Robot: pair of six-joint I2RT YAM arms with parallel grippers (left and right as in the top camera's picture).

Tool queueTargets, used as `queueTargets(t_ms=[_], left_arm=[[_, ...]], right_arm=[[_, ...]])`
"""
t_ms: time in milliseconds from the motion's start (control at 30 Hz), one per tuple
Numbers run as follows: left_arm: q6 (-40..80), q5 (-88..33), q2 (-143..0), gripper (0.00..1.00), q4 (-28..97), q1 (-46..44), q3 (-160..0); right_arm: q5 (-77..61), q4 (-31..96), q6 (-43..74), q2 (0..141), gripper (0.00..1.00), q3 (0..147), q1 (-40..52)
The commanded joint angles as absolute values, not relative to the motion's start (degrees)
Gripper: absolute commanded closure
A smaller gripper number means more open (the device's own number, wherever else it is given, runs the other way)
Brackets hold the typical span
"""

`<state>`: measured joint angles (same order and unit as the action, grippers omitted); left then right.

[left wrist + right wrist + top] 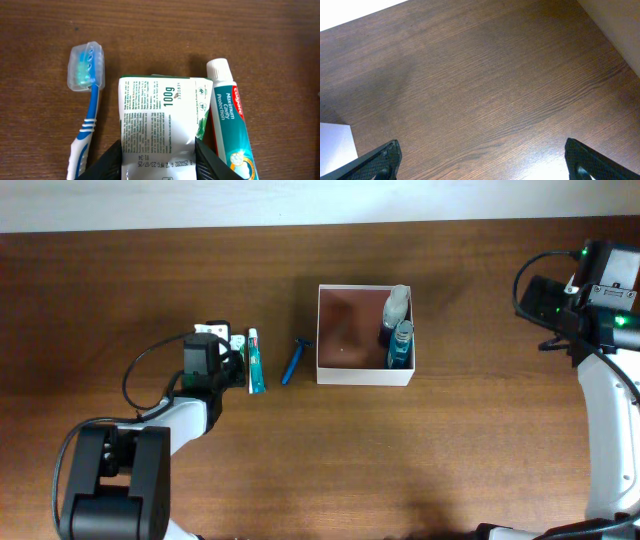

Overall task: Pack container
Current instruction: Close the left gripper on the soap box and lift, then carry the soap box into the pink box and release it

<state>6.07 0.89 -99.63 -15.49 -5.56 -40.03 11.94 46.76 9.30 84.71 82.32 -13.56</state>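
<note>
Next, my left gripper rises, carries the packet over the container's empty part (348,330) and releases it, since that space lies to the gripper's right in the overhead view.
The container (345,330), a shallow white box with a reddish-brown inside, sits at mid-table. A clear bottle (396,307) and a blue bottle (400,345) lie along its right side. My left gripper (222,358) is left of it, low at the table. In the left wrist view the left gripper (159,165) is shut on a green-and-white packet (157,115), with one finger on each edge. A capped blue toothbrush (87,100) lies left of the packet and a toothpaste tube (227,115) lies right of it. My right gripper (480,160) is open and empty over bare wood at the far right (545,305).
A blue razor (295,362) lies between the toothpaste tube (256,360) and the container. A white corner (335,145) shows at the left edge of the right wrist view. The table's far edge runs along the top of the overhead view.
</note>
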Motion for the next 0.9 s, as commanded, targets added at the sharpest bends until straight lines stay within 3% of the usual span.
queueTargets(t_ms=[0,367,867], left_arm=[[5.93,1.34,-95.57,0.73,-15.16,-5.58,-40.99],[5.98,0.86,-82.26,0.76,-9.45,-7.94,-40.99],[9.85,0.91,-74.54,0.77,-16.91,-28.93,-41.43]], right_arm=[[12.27,46.76,9.93,84.97,0.01,82.78,-13.54],[12.27,46.76,9.93,84.97,0.01,82.78,-13.54],[12.27,46.76,9.93,84.97,0.01,82.78,-13.54]])
